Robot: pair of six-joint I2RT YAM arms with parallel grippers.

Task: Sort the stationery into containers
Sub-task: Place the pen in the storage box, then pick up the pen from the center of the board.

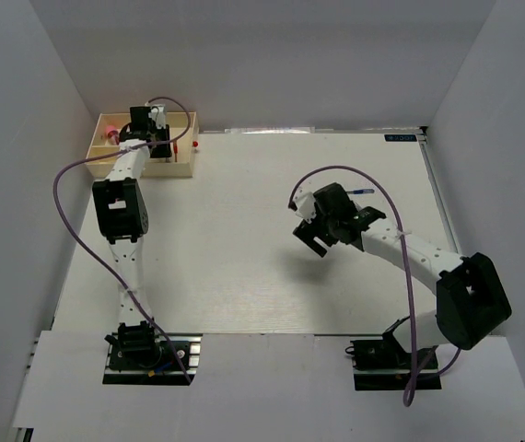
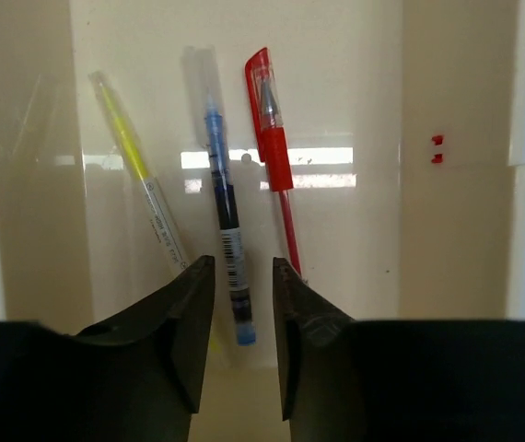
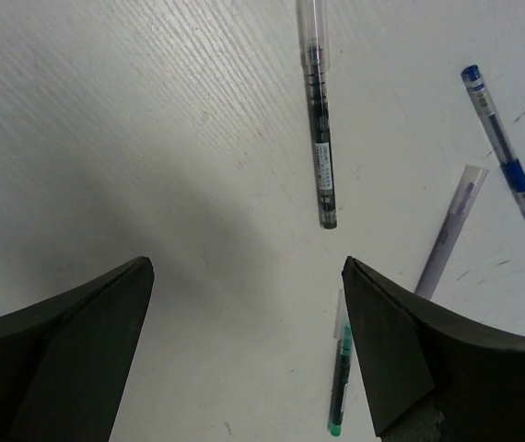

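Observation:
I will next lower my right gripper toward the right in the wrist view and close it, because the dark clear pen's labelled end (image 3: 326,189) is below, off that way.
The cream tray (image 1: 181,167) stands at the table's far left corner. My left gripper (image 1: 148,124) hovers over it. In the left wrist view the gripper (image 2: 244,262) is narrowly open and empty above a yellow-green pen (image 2: 138,175), a blue pen (image 2: 226,221) and a red pen (image 2: 276,157), which lie side by side on the tray floor (image 2: 355,110). A pink cylinder (image 1: 112,135) sits in the tray's left compartment. My right gripper (image 1: 313,238) is wide open above the table; in the right wrist view (image 3: 246,262) it is empty. On the table ahead of it lie a dark clear pen (image 3: 320,138), a blue pen (image 3: 502,143), a pale purple pen (image 3: 451,230) and a green pen (image 3: 339,378).
White walls close in the table on the left, back and right. A small red knob (image 1: 196,145) sticks out of the tray's right side. A blue pen (image 1: 362,191) shows just behind the right arm. Purple cables loop over both arms.

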